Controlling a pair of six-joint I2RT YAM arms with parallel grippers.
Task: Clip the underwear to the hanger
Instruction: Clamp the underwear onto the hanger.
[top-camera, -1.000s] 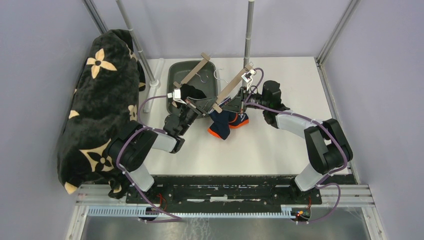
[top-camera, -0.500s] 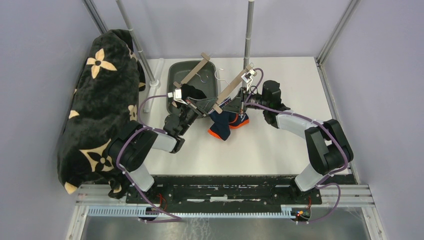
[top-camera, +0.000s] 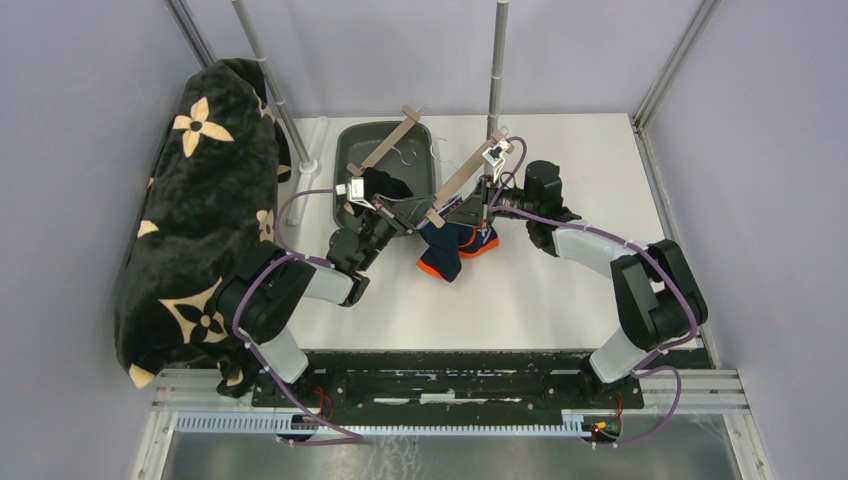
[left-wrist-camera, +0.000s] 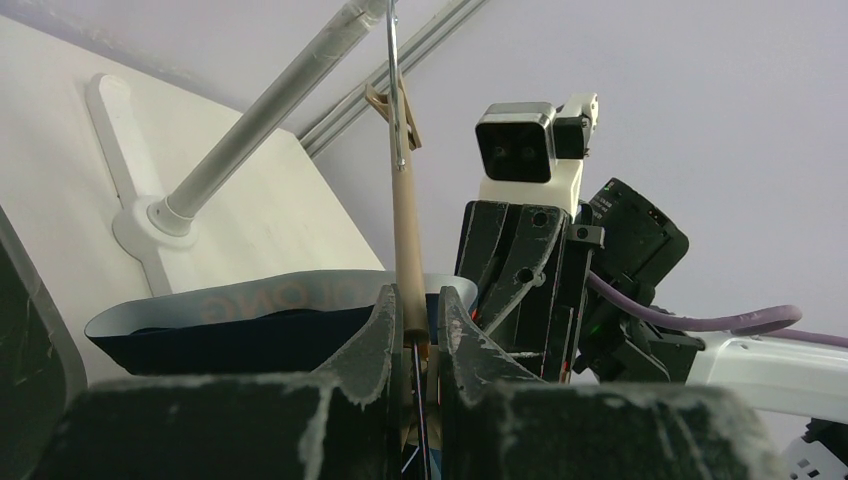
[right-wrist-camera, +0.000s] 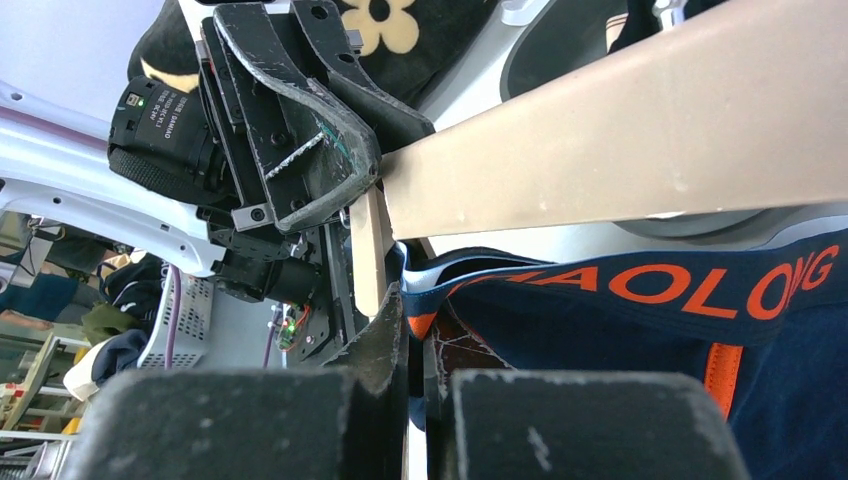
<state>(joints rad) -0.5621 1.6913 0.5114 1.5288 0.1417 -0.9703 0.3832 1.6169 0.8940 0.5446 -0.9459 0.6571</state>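
My left gripper should ease open next to let the clip at the hanger's lower end (top-camera: 435, 217) (right-wrist-camera: 384, 242) shut on the waistband, since the waistband already sits in the clip's gap and my right gripper holds its corner there.
A wooden hanger (top-camera: 460, 178) hangs slanted between the two arms, its metal hook toward the back. My left gripper (top-camera: 418, 214) is shut on its lower end; the left wrist view shows the bar (left-wrist-camera: 405, 240) rising from between the jaws (left-wrist-camera: 412, 325). Navy underwear (top-camera: 445, 252) with orange trim droops below onto the table. My right gripper (right-wrist-camera: 420, 315) is shut on a corner of its lettered waistband (right-wrist-camera: 640, 285), just under the hanger bar (right-wrist-camera: 620, 150) and beside the clip (right-wrist-camera: 370, 250). The waistband (left-wrist-camera: 250, 300) also shows behind the left jaws.
A dark grey bin (top-camera: 350, 140) at the back holds a second wooden hanger (top-camera: 385, 148) and dark clothing (top-camera: 385, 185). A black plush blanket with beige flowers (top-camera: 200, 200) hangs along the left side. Two upright poles (top-camera: 497, 60) (top-camera: 265, 70) stand at the back.
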